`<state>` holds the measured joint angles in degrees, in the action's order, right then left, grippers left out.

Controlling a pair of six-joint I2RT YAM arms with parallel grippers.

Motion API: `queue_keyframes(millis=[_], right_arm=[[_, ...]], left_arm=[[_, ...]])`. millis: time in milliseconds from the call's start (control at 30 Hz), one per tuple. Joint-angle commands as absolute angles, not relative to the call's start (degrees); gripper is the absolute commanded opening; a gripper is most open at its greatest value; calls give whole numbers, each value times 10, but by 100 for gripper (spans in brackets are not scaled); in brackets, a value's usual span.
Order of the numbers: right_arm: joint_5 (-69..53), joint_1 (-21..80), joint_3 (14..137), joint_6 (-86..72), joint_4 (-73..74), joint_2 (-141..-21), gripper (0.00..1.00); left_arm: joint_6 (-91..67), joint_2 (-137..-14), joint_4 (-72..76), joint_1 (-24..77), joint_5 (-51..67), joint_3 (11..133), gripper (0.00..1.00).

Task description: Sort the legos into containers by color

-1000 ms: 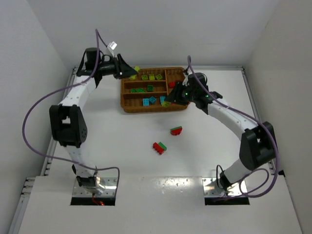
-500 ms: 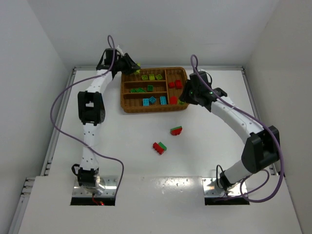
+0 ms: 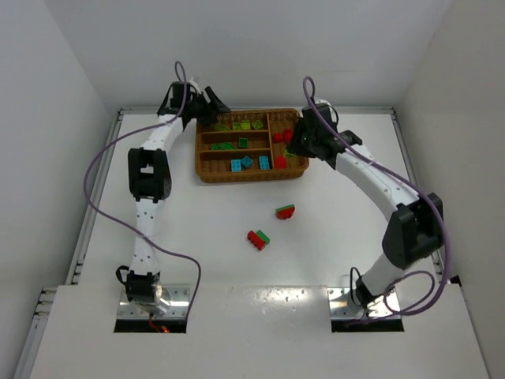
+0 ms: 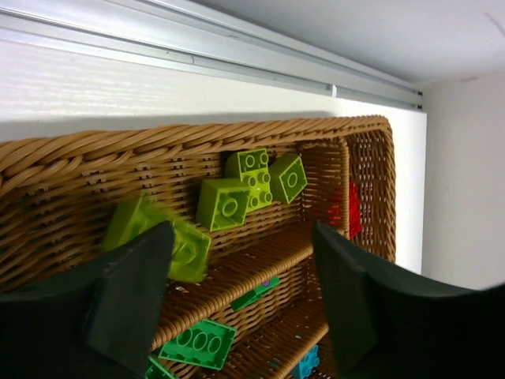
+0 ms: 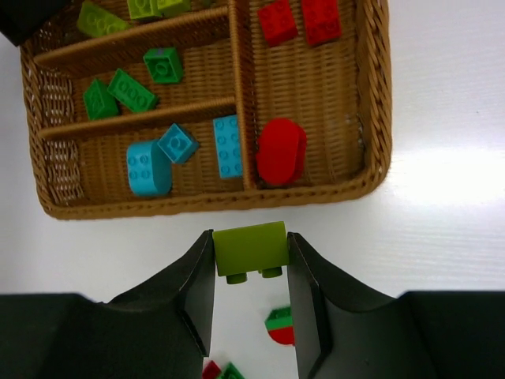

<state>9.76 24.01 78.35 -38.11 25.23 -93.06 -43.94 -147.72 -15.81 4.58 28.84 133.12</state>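
Note:
Next, my right gripper moves outward and to the left in the top view over the tray's top slot to release its brick, since lime bricks lie there.
The wicker tray [image 3: 237, 177] holds the toy bricks. My left gripper [image 4: 241, 245] hangs open over its far left corner [image 3: 213, 106]. A blurred lime brick [image 4: 154, 233] sits loose beside the left finger in the top slot, near three other lime bricks [image 4: 225, 204]. My right gripper [image 5: 251, 241] is shut on a lime-green brick [image 5: 251, 249] just off the tray's near rim [image 5: 205, 204], by its right end [image 3: 296, 146]. Dark green bricks [image 5: 130, 89] fill the middle slot, cyan ones [image 5: 148, 168] the near slot, red ones [image 5: 278, 22] the upright slot.
Two red-and-green brick clusters lie on the white table below the tray, one [image 3: 286, 212] nearer it and one [image 3: 257, 238] farther down. A metal rail [image 4: 237, 67] and the back wall run close behind the tray. Purple cables loop off both arms.
My left arm swung to the tray's far left corner, its jaws opened, and the lime brick left them for the top slot. The right gripper carried its lime brick up along the tray's right end.

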Motion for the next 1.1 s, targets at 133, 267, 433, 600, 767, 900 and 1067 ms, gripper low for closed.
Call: queue_keyframes(millis=[133,267,433,600,767,900,1067], right_arm=[[71,250,958,-368,235,-1063,12],[71,250,1095,-353,240,-1169,12],[66,250,1202,-347,193,-1276,14],[61,250,1288,-341,104,-1376,15],[78,250,1375,-328,71,-1455,19],[86,250,1408,-328,37,-1500,22],[66,244,1433,-334,37,-1535,66]], left_arm=[[-433,-1407,-141,49,337,1333,81],[-400,-1305,-169,49,304,1263,81],[-367,-1173,-224,44,211,1122,82],[-374,-1052,-216,49,138,960,82],[-397,-942,-164,54,132,807,82],[-397,-911,-152,60,132,757,82],[-397,-911,-158,60,139,757,83]])
